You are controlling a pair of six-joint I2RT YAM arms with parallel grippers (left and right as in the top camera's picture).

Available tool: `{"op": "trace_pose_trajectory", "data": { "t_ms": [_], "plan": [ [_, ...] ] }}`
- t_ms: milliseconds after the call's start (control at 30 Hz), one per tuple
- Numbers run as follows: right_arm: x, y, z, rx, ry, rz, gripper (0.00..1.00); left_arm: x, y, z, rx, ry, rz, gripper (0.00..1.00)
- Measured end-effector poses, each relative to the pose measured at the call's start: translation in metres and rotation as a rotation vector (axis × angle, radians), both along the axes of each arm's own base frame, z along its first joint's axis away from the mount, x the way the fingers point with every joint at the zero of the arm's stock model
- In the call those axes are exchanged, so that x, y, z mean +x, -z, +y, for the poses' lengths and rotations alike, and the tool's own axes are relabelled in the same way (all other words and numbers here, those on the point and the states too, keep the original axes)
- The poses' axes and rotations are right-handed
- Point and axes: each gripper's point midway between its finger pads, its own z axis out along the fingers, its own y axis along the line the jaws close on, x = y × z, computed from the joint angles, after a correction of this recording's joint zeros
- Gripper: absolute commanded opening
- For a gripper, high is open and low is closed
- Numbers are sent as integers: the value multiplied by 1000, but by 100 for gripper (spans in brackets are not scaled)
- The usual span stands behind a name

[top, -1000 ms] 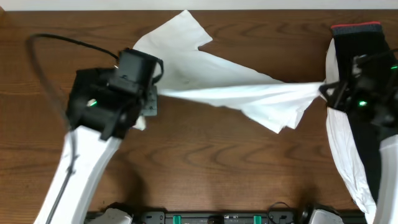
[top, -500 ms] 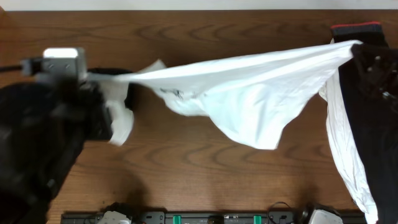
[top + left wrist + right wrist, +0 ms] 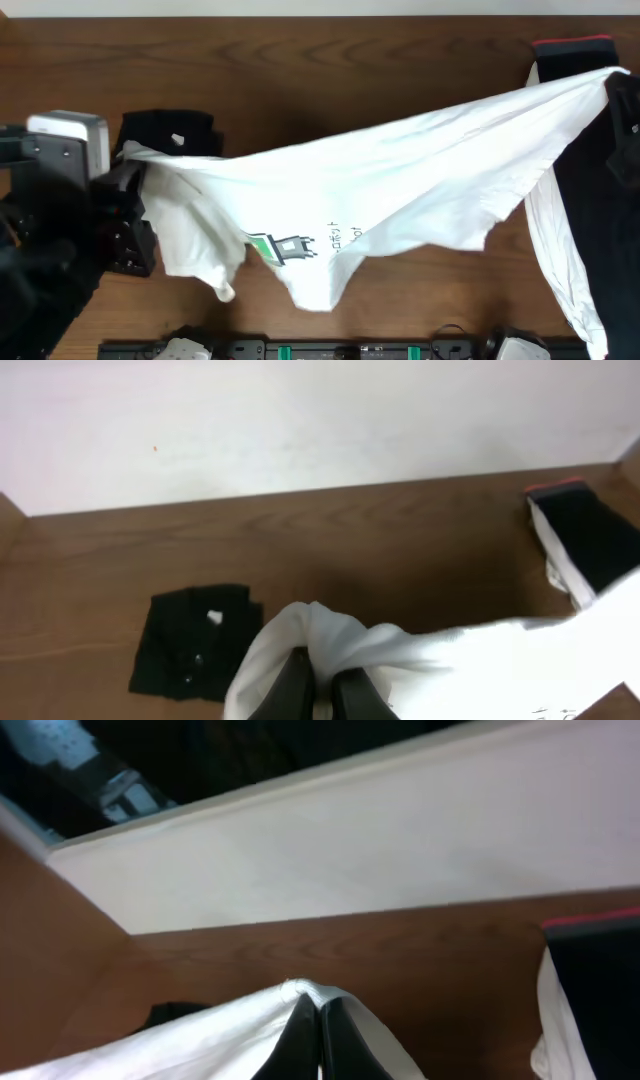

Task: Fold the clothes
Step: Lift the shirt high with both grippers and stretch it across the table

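The shirt hangs slanted and bunched between the robot's grippers, so the left gripper should go outward past the folded black garment and down toward the table next.
A white T-shirt [image 3: 400,180] hangs stretched across the table, with its green-and-black logo [image 3: 285,245] and dark lettering facing up near the front. My left gripper [image 3: 128,156] is shut on its left end. In the left wrist view the left gripper [image 3: 322,675] has white cloth [image 3: 330,632] bunched between and over its black fingers. My right gripper [image 3: 618,80] holds the far right corner. In the right wrist view the right gripper [image 3: 320,1012] stands shut with the shirt's edge [image 3: 200,1040] draped over its tips.
A folded black garment [image 3: 165,130] lies at the back left, also visible from the left wrist [image 3: 195,645]. At the right edge lies a black garment with a red band [image 3: 572,45] and a white one [image 3: 555,250] beside it. A pale wall runs behind the table.
The shirt went from a twisted strip low over the table to a wide spread sheet. The left arm swung left and up, the right went to the far right corner; the logo now shows.
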Motion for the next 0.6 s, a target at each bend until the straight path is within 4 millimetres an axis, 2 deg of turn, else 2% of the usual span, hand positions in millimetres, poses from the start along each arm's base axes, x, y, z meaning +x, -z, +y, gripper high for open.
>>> {"op": "trace_pose_trajectory", "data": {
  "t_ms": [233,367,467,600],
  "plan": [
    [24,20,-12,14,19,84,1,30,16,-2,56,-45,77,6],
    [27,38,-14,21,14,157,1,44,27,-9,69,-40,124,6],
    [23,42,-11,12,0,173,1,43,27,-12,60,-27,127,6],
    [9,38,-6,-6,-4,156,1,29,19,-9,36,-17,92,6]
  ]
}}
